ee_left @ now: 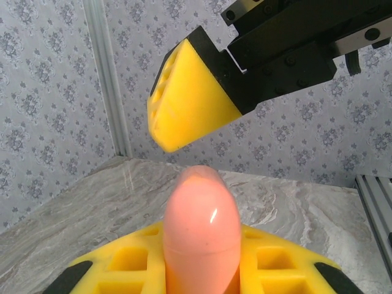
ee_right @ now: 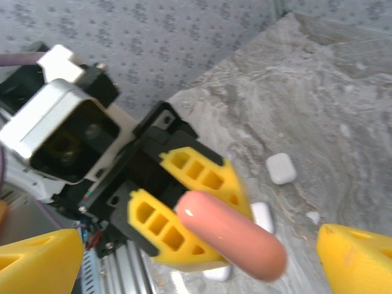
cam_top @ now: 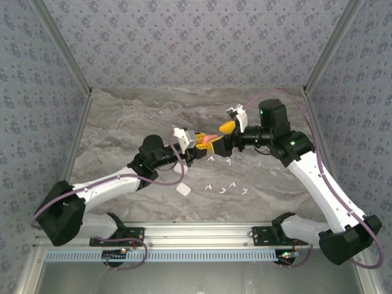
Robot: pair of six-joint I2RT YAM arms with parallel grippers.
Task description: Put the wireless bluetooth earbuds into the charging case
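Observation:
My left gripper needs to move away from the right gripper, tilt, go down and let go of the case, because bare marble is farther outward, beyond the white cases.
My left gripper (cam_top: 199, 142) is shut on a coral-pink rounded charging case (cam_top: 210, 139) and holds it above the table's middle. In the left wrist view the case (ee_left: 202, 226) stands up between the yellow fingers (ee_left: 122, 269), its lid seam closed. My right gripper (cam_top: 223, 137) faces it from the right, open. In the right wrist view the case (ee_right: 233, 236) lies in the gap between my right fingers (ee_right: 37, 263), touching neither. Several tiny white earbuds (cam_top: 222, 190) lie on the marble below and in front.
White cases lie on the table under the grippers (ee_right: 280, 168), (ee_right: 262, 215), and one sits nearer the front (cam_top: 183, 190). Patterned walls enclose the marble table (cam_top: 122, 122) on three sides. A metal rail (cam_top: 196, 233) runs along the near edge.

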